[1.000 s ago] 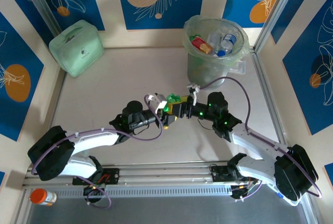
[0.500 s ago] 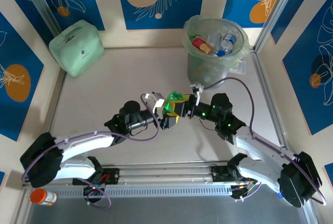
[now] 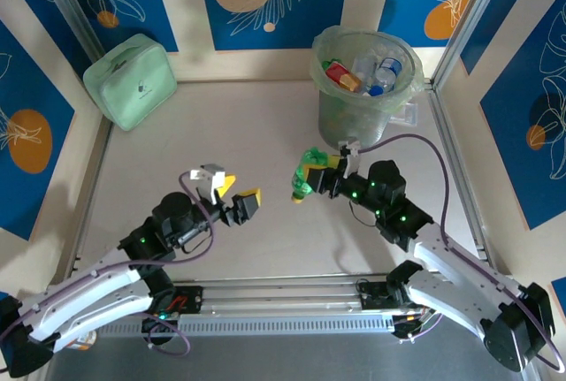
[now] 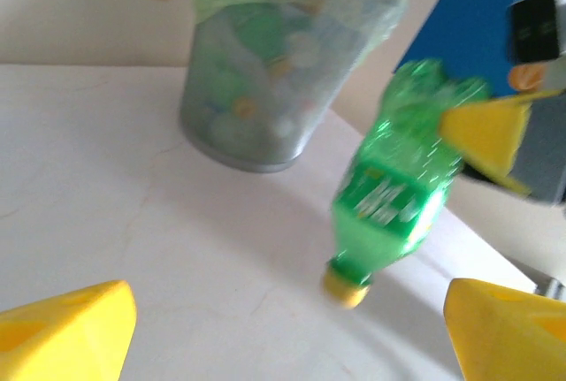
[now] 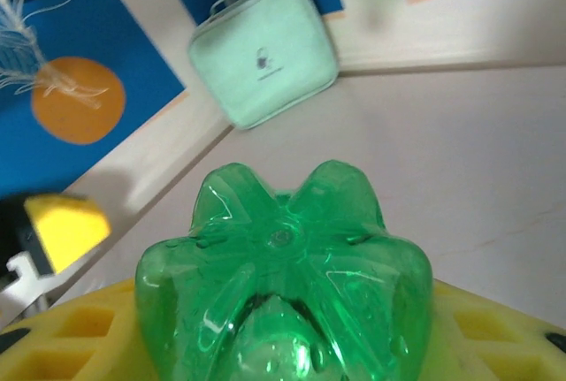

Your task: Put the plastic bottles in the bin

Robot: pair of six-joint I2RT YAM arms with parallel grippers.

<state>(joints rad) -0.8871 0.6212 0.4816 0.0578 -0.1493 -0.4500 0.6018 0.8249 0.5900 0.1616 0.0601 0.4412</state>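
Observation:
My right gripper needs to move up and outward next, over the bin's opening point(image 3: 361, 57), to release the green bottle there, because the green bottle point(image 3: 305, 179) still hangs short of the bin.
A green plastic bottle point(image 3: 305, 179) with a yellow cap hangs cap-down over the table, a little in front of the bin point(image 3: 329, 111). My right gripper point(image 3: 322, 174) is shut on its base end. In the right wrist view the bottle's base point(image 5: 283, 275) sits between the yellow pads point(image 5: 500, 332). My left gripper point(image 3: 237, 192) stands open to the left of the bottle, apart from it. In the left wrist view the bottle point(image 4: 398, 191) hangs ahead of its spread fingertips point(image 4: 66, 328), with the bin point(image 4: 274, 72) behind. Several plastic bottles point(image 3: 367, 72) lie inside the bin.
A mint-green case point(image 3: 133, 79) leans in the far left corner; the right wrist view has that case point(image 5: 265, 54) too. A metal rail point(image 3: 283, 315) runs along the near edge. Blue patterned walls close in the table on three sides.
My left gripper has opened, let go of the green bottle and drawn back to the left and nearer. The right gripper keeps the bottle and has shifted slightly right, toward the bin.

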